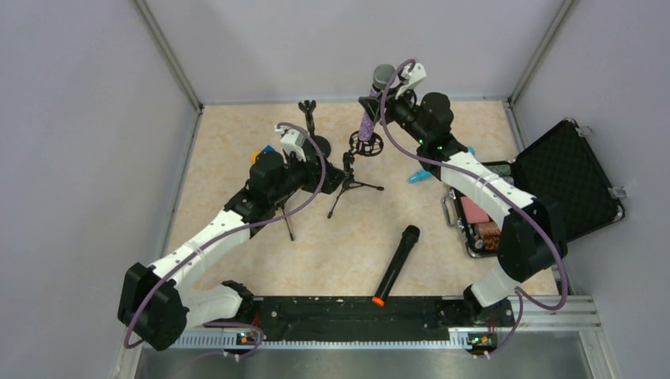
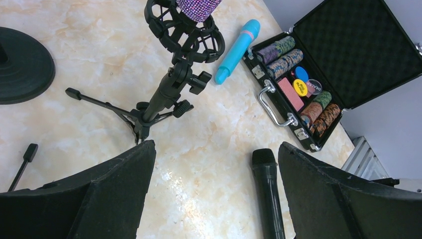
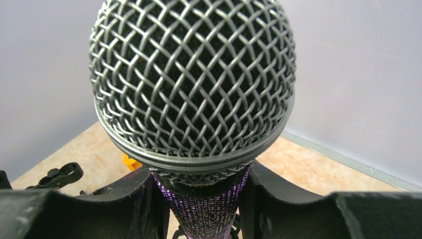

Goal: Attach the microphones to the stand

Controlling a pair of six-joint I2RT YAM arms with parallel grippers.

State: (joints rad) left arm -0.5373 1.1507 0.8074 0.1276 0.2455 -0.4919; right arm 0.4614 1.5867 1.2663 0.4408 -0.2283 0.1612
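My right gripper is above the black basket mount (image 1: pixel 366 145), so it needs to lower the purple microphone into the mount and release it there.
The glittery purple microphone (image 1: pixel 370 110) (image 3: pixel 206 209) stands nearly upright, silver grille (image 3: pixel 191 79) on top. My right gripper (image 1: pixel 387 96) (image 3: pixel 206 199) is shut on its body just under the grille. Its lower end (image 2: pixel 199 7) is just above the black basket mount (image 2: pixel 185 31) of the tripod stand (image 1: pixel 348 180). The black microphone (image 1: pixel 397 264) (image 2: pixel 269 196) with an orange end lies flat near the front. The light blue microphone (image 1: pixel 419 175) (image 2: pixel 238 50) lies beside the case. My left gripper (image 1: pixel 322 167) (image 2: pixel 216 149) is open and empty, left of the tripod.
An open black case (image 1: pixel 545 185) (image 2: pixel 318 74) of poker chips lies at the right. A second stand with a clip (image 1: pixel 308 109) rises at the back, and a round black base (image 2: pixel 20 64) is to the left. A small orange and blue object (image 1: pixel 262 151) lies behind the left arm.
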